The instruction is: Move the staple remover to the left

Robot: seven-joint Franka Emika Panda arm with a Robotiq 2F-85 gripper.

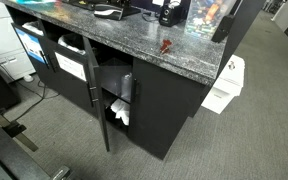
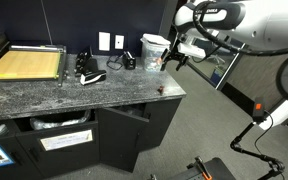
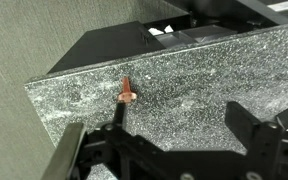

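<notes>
Next, my gripper moves down and to the left in the wrist view onto the red staple remover. That lies below and off-centre, by one fingertip.
The staple remover is a tiny red claw-shaped object lying on the speckled grey countertop, close to the counter's corner. It shows in both exterior views. My gripper is open and empty, hovering over the counter. In the wrist view its left finger tip is just below the staple remover, and the right finger is well off to the side. In an exterior view the gripper hangs above and slightly behind the staple remover, not touching it.
A cabinet door stands open below the counter. On the counter are a paper cutter with a wooden board, a black stapler and a white container. A white box stands on the floor beside the counter's end.
</notes>
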